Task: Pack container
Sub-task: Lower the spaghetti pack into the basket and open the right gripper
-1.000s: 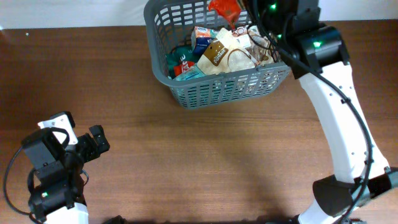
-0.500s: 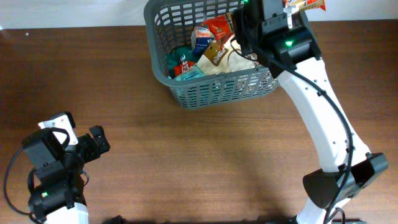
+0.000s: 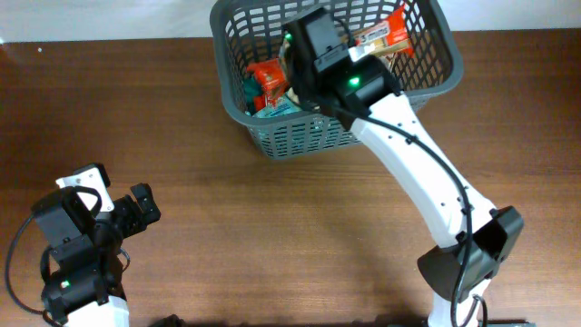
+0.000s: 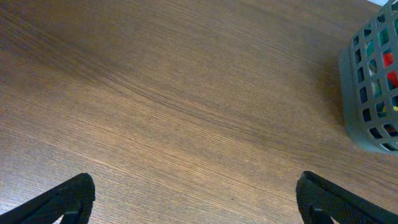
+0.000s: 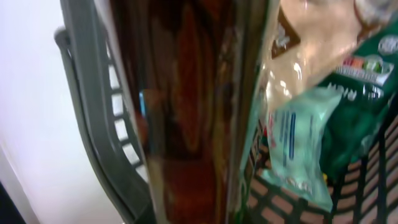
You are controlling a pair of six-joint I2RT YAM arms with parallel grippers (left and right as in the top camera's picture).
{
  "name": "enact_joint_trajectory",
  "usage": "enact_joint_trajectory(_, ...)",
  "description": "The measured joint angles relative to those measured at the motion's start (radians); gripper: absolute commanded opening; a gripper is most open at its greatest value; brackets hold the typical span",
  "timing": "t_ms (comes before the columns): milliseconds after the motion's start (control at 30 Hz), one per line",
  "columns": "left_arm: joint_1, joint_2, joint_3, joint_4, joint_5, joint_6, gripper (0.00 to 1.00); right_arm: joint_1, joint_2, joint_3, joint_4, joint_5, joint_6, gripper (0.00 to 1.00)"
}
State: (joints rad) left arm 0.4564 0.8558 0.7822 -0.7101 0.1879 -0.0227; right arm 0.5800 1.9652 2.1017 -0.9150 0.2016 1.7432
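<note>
The long orange-red spaghetti pack still hangs above the basket's contents. It goes down inside by the basket's near side (image 3: 311, 136) next, then my right gripper opens.
The dark grey lattice basket (image 3: 272, 136) stands at the back middle of the table. It holds a red packet (image 3: 268, 74) and a teal packet (image 3: 277, 104) at its left side. My right gripper (image 3: 349, 44) hangs over the basket, shut on a long orange-red spaghetti packet (image 3: 381, 34) above the contents. In the right wrist view this packet (image 5: 186, 112) fills the middle and hides the fingers, with the basket rim (image 5: 93, 124) to its left. My left gripper (image 3: 136, 209) is open and empty at the front left, low over bare wood (image 4: 202, 208).
Inside the basket the right wrist view shows a mint-green packet (image 5: 298, 143), a dark green packet (image 5: 367, 93) and a beige packet (image 5: 311, 31). The basket's corner (image 4: 370, 81) shows at the right edge of the left wrist view. A white wall runs behind the table.
My right arm has swung left across the basket, bringing the orange-red packet down and further left. The left arm has not moved.
</note>
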Motion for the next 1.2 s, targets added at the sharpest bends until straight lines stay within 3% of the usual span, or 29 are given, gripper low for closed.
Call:
enact_joint_trajectory(700, -0.039, 0.000, 0.000, 0.000, 0.000, 0.000, 0.99, 0.005, 0.000, 0.000, -0.162, 0.046, 0.060, 0.04)
enact_joint_trajectory(733, -0.039, 0.000, 0.000, 0.000, 0.000, 0.000, 0.99, 0.005, 0.000, 0.000, -0.162, 0.047, 0.059, 0.09)
enact_joint_trajectory(800, -0.039, 0.000, 0.000, 0.001, 0.000, 0.000, 0.99, 0.005, 0.000, 0.000, -0.162, 0.049, 0.063, 0.35)
enact_joint_trajectory(833, -0.039, 0.000, 0.000, 0.001, 0.000, 0.000, 0.99, 0.005, 0.000, 0.000, -0.162, 0.050, 0.056, 0.66)
enact_joint_trajectory(900, -0.039, 0.000, 0.000, 0.002, 0.000, 0.000, 0.99, 0.005, -0.001, 0.000, -0.141, 0.069, 0.060, 0.91)
enact_joint_trajectory(1033, -0.039, 0.000, 0.000, 0.003, 0.000, 0.000, 0.99, 0.001, -0.024, 0.023, -0.113, 0.101, 0.058, 0.99)
enact_joint_trajectory(1200, -0.039, 0.000, 0.000, 0.005, 0.000, 0.000, 0.99, 0.000, -0.033, 0.023, -0.123, 0.120, 0.054, 1.00)
